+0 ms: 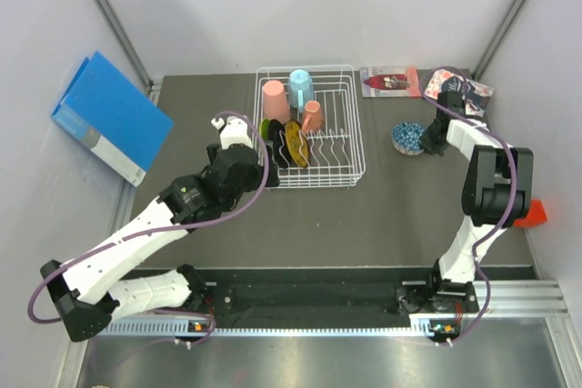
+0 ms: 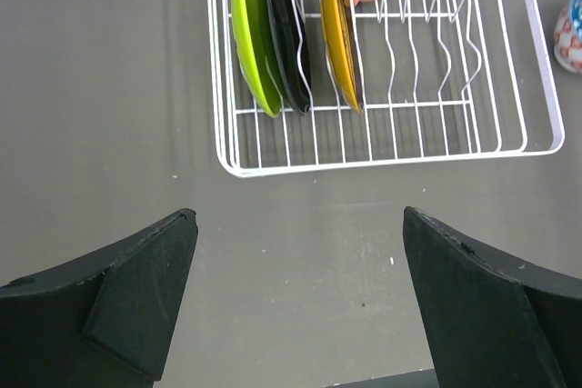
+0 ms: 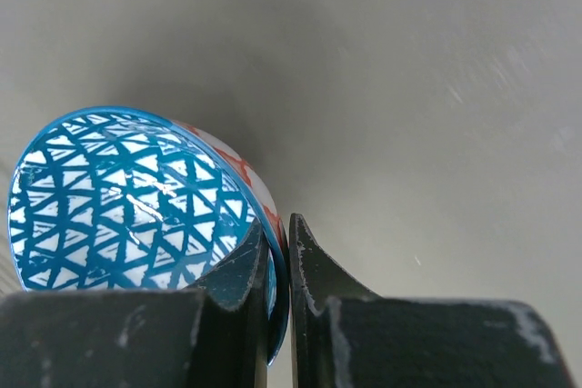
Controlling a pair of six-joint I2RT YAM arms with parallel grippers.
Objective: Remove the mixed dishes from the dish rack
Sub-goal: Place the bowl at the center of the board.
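Note:
The left gripper moves outward over the rack and down onto the yellow plate's upper rim [image 1: 295, 144] [image 2: 336, 38] next, since the plate stands on edge with its rim exposed.
The white wire dish rack [image 1: 355, 147] stands at the table's middle back. It holds a pink cup [image 1: 275, 100], a light blue mug [image 1: 301, 88], a salmon cup [image 1: 312, 115], and lime-green [image 2: 250, 38], black [image 2: 286, 29] and yellow [image 2: 339, 29] plates on edge. My left gripper [image 2: 300, 293] is open and empty over the table just in front of the rack's left end. My right gripper [image 3: 277, 261] is shut on the rim of the blue patterned bowl [image 3: 118, 197], which is right of the rack [image 1: 408, 138].
A blue binder [image 1: 109, 115] leans on the left wall. Two books [image 1: 391, 81] lie at the back right. An orange object [image 1: 536, 213] sits at the right edge.

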